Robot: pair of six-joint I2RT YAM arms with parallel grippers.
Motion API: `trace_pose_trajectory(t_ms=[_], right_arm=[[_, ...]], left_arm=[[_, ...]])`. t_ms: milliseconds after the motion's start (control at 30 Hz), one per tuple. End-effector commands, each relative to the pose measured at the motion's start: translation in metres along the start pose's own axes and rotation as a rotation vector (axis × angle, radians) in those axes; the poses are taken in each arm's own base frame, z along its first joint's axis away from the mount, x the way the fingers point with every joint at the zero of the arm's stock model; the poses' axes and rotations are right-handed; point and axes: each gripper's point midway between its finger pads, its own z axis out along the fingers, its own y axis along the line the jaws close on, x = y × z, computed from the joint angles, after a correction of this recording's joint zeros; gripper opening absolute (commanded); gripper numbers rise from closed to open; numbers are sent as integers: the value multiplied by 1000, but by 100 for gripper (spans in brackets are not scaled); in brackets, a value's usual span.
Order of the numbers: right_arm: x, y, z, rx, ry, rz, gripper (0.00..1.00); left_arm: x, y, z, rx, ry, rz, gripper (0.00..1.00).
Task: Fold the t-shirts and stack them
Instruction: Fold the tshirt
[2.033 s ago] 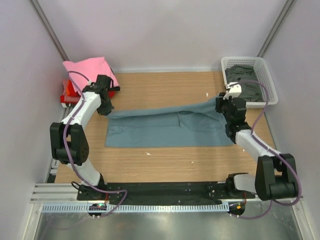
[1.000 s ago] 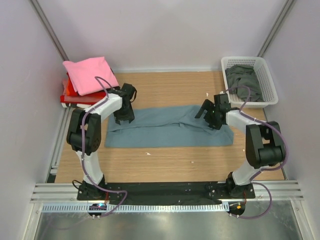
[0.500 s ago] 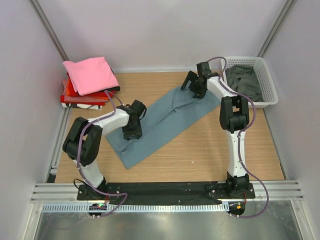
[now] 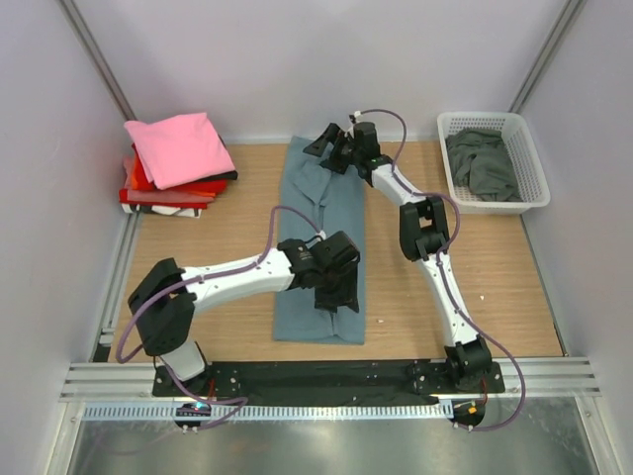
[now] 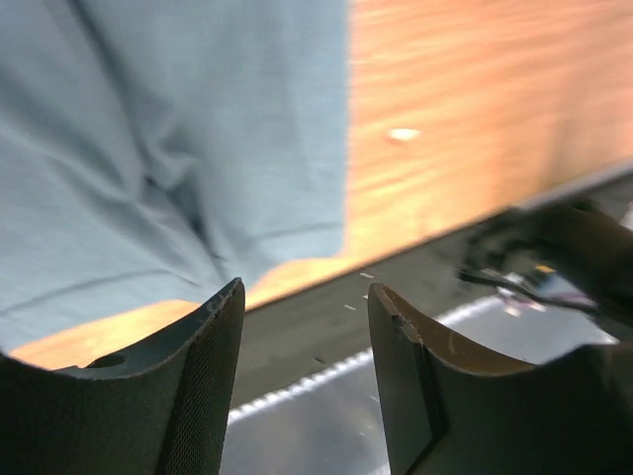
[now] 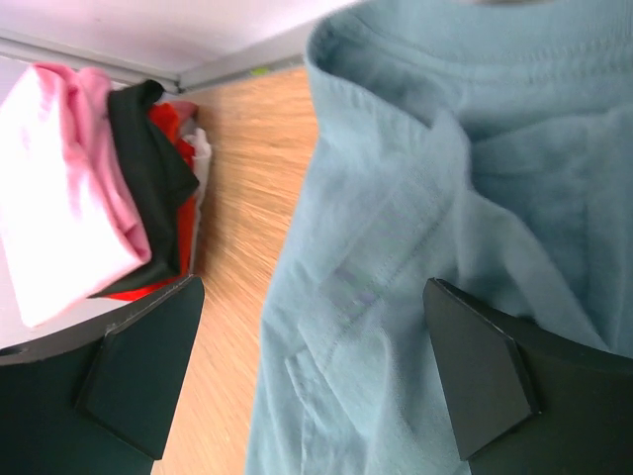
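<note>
I will next move my right gripper back along the folded t-shirt and down onto the t-shirt's hem corner on the basket's side [image 4: 360,339], because that corner is below and back from my gripper.
The slate-blue t-shirt [image 4: 336,218] lies as a long folded strip running from the back wall toward the near edge of the table. My left gripper [image 4: 331,292] hovers over its near end, and in the left wrist view the left gripper [image 5: 307,381] is open with nothing between the fingers and the shirt's hem [image 5: 148,119] above them. My right gripper [image 4: 328,150] is over the far collar end; the right gripper [image 6: 312,381] stands wide open above the cloth [image 6: 415,198]. A pink t-shirt [image 4: 178,146] tops a stack with red [image 4: 168,190] and black ones.
A white lattice basket [image 4: 529,148] at the back right holds a dark grey-green t-shirt [image 4: 485,163]. The stack sits at the back left by the wall. A black base rail [image 4: 326,374] runs along the near edge, close to the shirt's hem.
The slate-blue shirt has swung from a diagonal to lying front to back. My left gripper moved toward the near edge with it, and my right gripper swept left along the back.
</note>
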Motion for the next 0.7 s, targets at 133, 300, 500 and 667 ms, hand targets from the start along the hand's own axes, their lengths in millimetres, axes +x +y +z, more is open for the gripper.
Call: trace_pose_trajectory(t_ms=[133, 300, 500, 667], right_arm=[[-88, 91, -54, -159, -226, -142, 100], [-137, 124, -117, -92, -363, -157, 100], [-141, 123, -227, 238, -514, -264, 100], [-43, 76, -313, 505, -475, -143, 100]], left_arm=[[-17, -2, -89, 29, -162, -16, 57], [-24, 41, -112, -100, -285, -15, 57], [-24, 84, -129, -216, -376, -31, 57], [-10, 107, -121, -186, -369, -76, 60]])
